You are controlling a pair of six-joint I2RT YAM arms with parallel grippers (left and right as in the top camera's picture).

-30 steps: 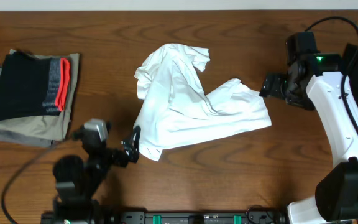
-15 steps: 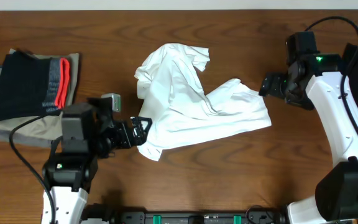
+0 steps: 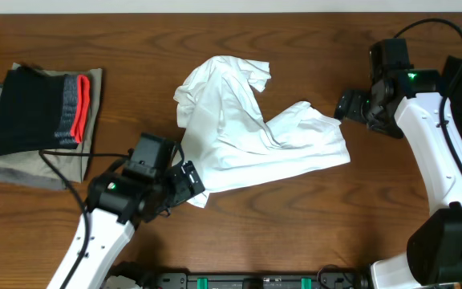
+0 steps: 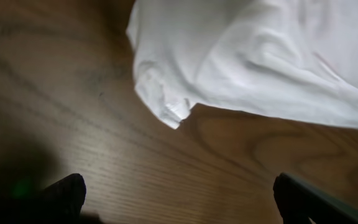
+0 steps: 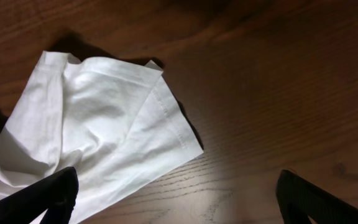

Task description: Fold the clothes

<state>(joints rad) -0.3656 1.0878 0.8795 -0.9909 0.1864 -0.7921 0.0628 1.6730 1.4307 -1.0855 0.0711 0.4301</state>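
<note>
That corner of the shirt comes next, and my left gripper lowers onto it.
A crumpled white shirt lies in the middle of the wooden table. My left gripper is open and empty just off the shirt's lower left corner; the left wrist view shows that corner ahead of the open fingers. My right gripper is open and empty just beyond the shirt's right end; the right wrist view shows a sleeve corner by the open fingers.
A stack of folded clothes sits at the far left: a black piece with a red and grey band on top of a tan piece. Bare wood lies in front of the shirt.
My left arm has swung right and forward, bringing its open gripper up to the shirt's lower left corner. The right arm has barely moved. The shirt lies as before.
</note>
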